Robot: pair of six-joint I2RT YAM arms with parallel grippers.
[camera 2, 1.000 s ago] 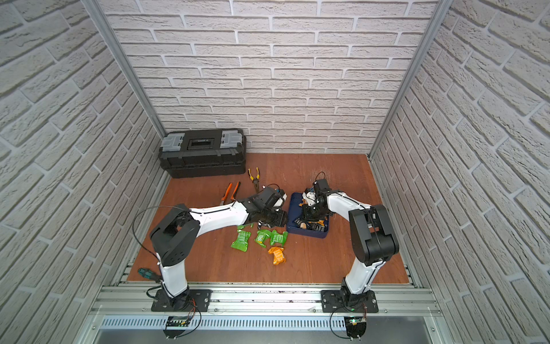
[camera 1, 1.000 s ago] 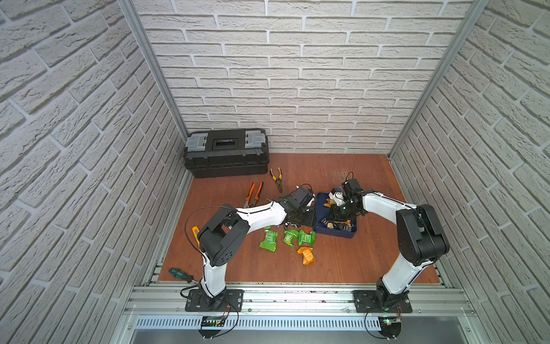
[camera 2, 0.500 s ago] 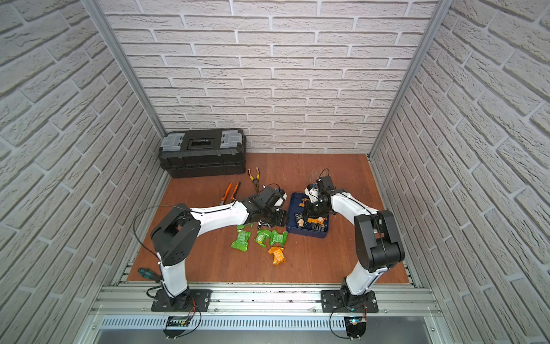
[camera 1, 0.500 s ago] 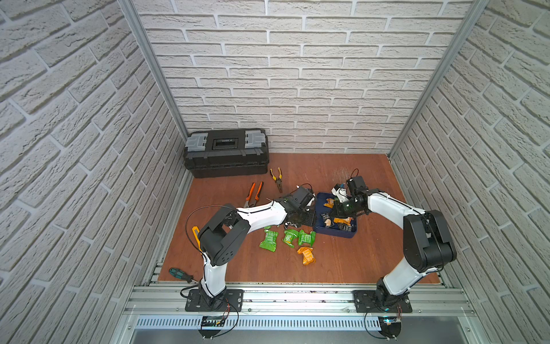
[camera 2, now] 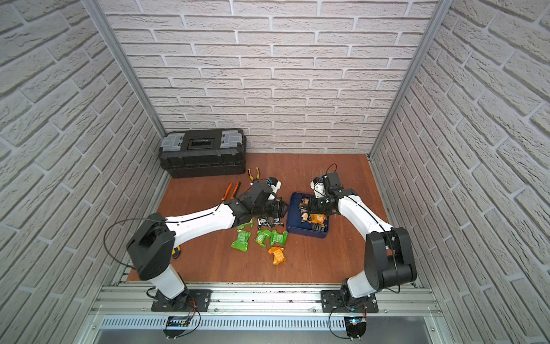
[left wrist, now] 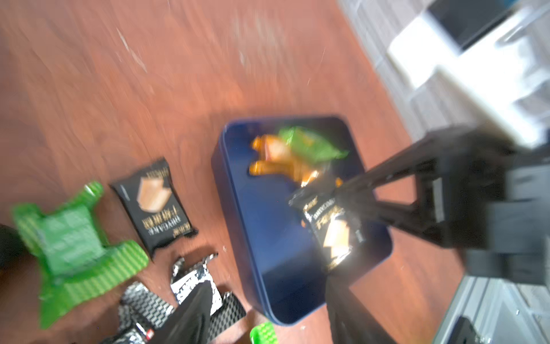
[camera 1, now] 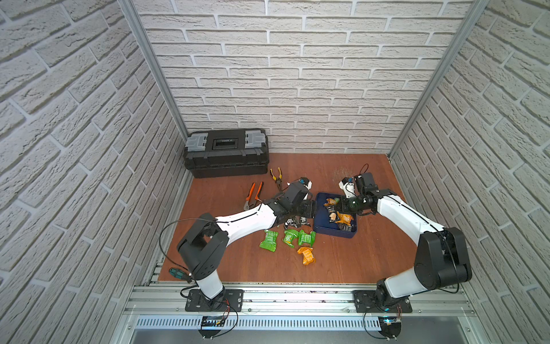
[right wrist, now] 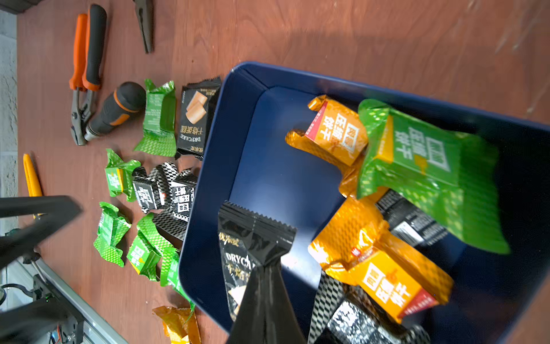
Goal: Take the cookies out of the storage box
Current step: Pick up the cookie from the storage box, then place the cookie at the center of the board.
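Note:
The robot's right gripper will next rise over the side of the box, move outward, then lower to release the black packet, as bare tabletop (right wrist: 193, 48) beside the yellow-handled pliers lies outward of the gripper.
The storage box (camera 1: 320, 230) (camera 2: 293, 222), a shallow navy tray, sits right of centre. My right gripper (camera 1: 342, 205) (right wrist: 265, 266) hangs over it, shut on a black cookie packet (right wrist: 248, 238) (left wrist: 333, 229) that is raised above the box floor. Orange packets (right wrist: 337, 131), a green packet (right wrist: 422, 166) and black ones lie in the box. My left gripper (camera 1: 309, 210) (left wrist: 268, 312) is open just outside the box's left wall, above black packets (camera 1: 294, 221) on the table. Green cookies (camera 1: 269, 239) and an orange one (camera 1: 306, 255) lie in front.
A black toolbox (camera 1: 226, 153) stands at the back left. Orange-handled pliers (camera 1: 254, 195) and yellow-handled pliers (camera 1: 276, 175) lie behind my left arm, with a black-and-orange screwdriver handle (right wrist: 116, 110) beside them. A teal-handled tool (camera 1: 175, 271) lies at the front left edge.
My right gripper has closed on the black packet over the box. The left gripper's jaws have spread wider by the box's left wall.

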